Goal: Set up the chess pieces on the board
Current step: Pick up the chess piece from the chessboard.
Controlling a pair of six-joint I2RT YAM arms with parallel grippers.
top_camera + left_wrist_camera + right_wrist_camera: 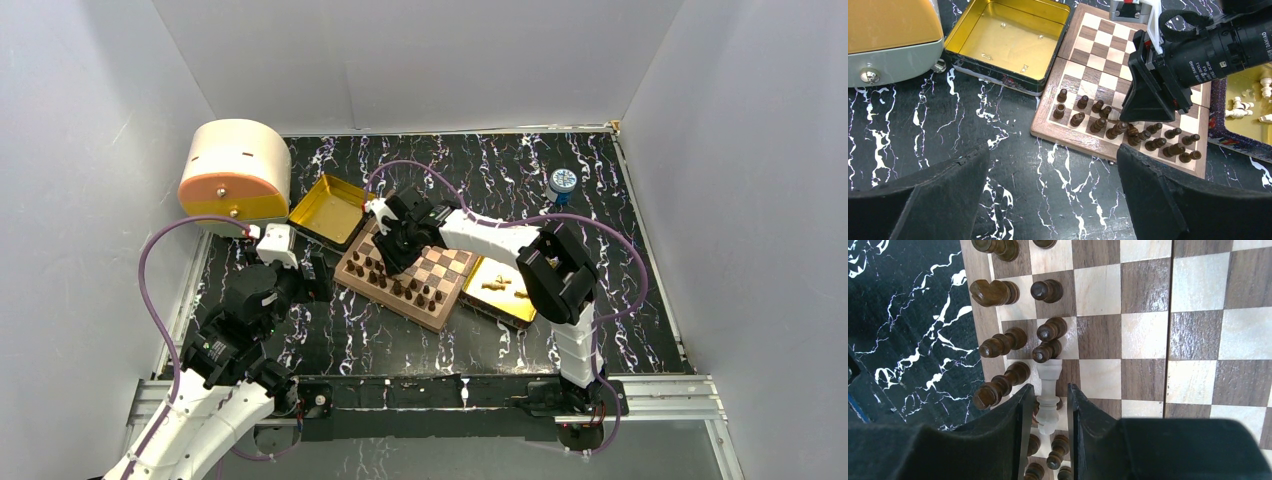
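The robot will bring its left gripper outward and to the right in the top view, onto the dark brown piece (1105, 111), because that piece sits against the light tan piece's base.
The board (447, 268) lies mid-table, also in the left wrist view (1108, 40) and the right wrist view (1148, 335). Several dark brown chess pieces (402, 287) stand in two rows along its near edge (1098, 117) (1003, 342). My right gripper (397, 248) (1048, 402) hangs over those rows, shut on a light tan piece (1049, 390) whose base points at the board. Other light pieces (497, 287) (1248, 105) lie in a gold tray. My left gripper (315, 275) (1053, 172) is open and empty over the table, near the board's near left edge.
The gold tray (478, 298) with the light pieces touches the board's right side. An empty gold tray (325, 210) (1008, 40) sits at the board's far left. A cream round-topped chest of drawers (235, 170) stands to the left of it. A blue-capped bottle (562, 181) stands far right.
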